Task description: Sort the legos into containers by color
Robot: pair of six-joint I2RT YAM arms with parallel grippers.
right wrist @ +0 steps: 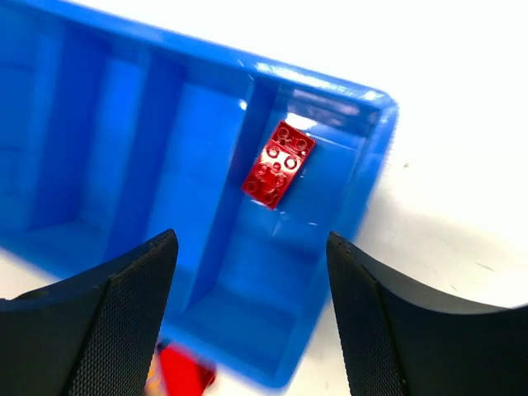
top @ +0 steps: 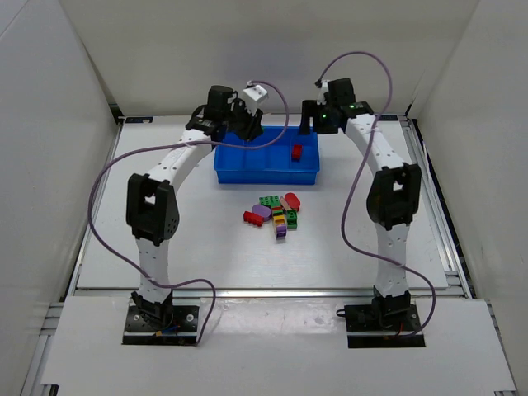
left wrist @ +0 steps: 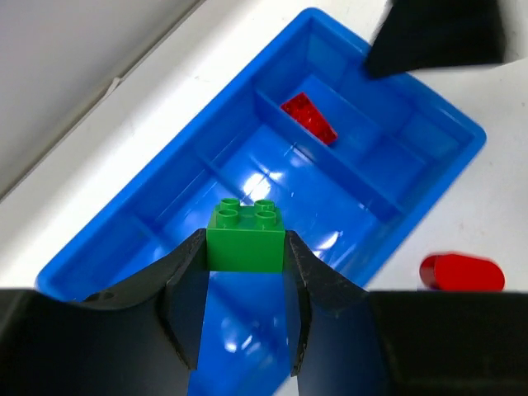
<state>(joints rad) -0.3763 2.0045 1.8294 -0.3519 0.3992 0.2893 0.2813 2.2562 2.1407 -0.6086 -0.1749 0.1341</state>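
Note:
My left gripper goes toward the right in the top view next, over the empty section of the tray beside the red lego's [top: 279, 154] [left wrist: 285, 177], and releases the green lego apart from red.
My left gripper [left wrist: 246, 247] is shut on a green lego [left wrist: 246, 239], held above the middle compartments of the blue tray [left wrist: 99, 247]. In the top view this gripper [top: 240, 125] hangs over the tray's back left [top: 266, 179]. One red lego [top: 296, 152] lies in the rightmost compartment; it also shows in the left wrist view [left wrist: 309, 117] and the right wrist view [right wrist: 279, 164]. My right gripper [right wrist: 252, 243] is open and empty above that compartment, at the tray's right end [top: 318, 124]. A pile of red, green, purple and yellow legos [top: 276, 213] lies on the table in front of the tray.
A red rounded lego [left wrist: 462, 272] lies on the table just outside the tray's front wall; the same piece shows blurred in the right wrist view [right wrist: 183, 371]. White walls enclose the table on three sides.

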